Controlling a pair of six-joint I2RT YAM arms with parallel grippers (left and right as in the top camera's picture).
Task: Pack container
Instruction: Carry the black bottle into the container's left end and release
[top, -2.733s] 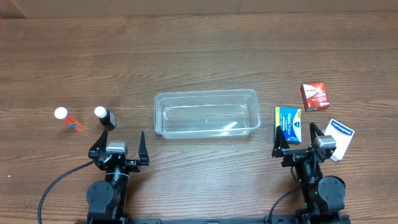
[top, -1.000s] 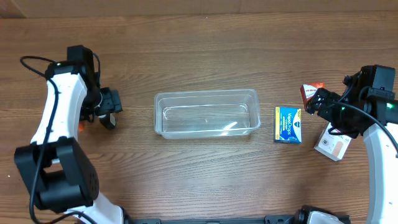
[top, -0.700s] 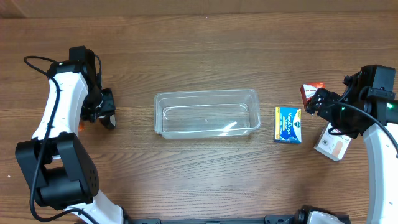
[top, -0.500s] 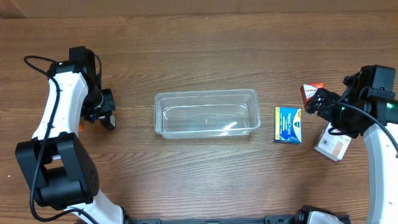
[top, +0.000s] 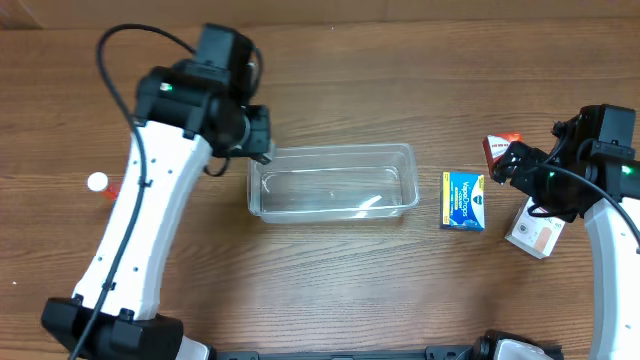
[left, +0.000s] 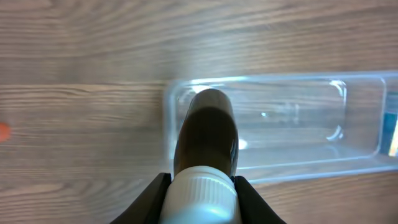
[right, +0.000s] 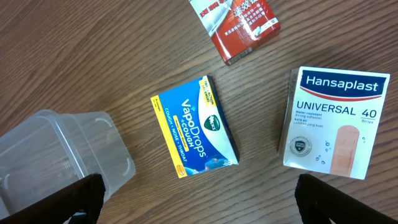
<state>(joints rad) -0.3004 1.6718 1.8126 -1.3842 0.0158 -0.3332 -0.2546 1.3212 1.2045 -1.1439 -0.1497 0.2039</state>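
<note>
The container's end beneath the dark brown bottle is empty, so my left gripper will next lower the bottle into it beside the container's short side and then open.
The clear plastic container lies in the middle of the table. My left gripper is shut on a dark brown bottle with a white ribbed cap and holds it over the container's left end. In the overhead view that gripper sits at the container's far-left corner, and the arm hides the bottle there. My right gripper stands open above bare wood, just to the right of a blue VapoDrops box, with nothing between its fingers.
A small orange bottle with a white cap lies at the far left. On the right are the blue box, a red box and a white Hansaplast box. The container's corner shows in the right wrist view.
My left gripper shut on the dark bottle at the table's left side and carried it right, over the container's left end. The right arm has moved too.
</note>
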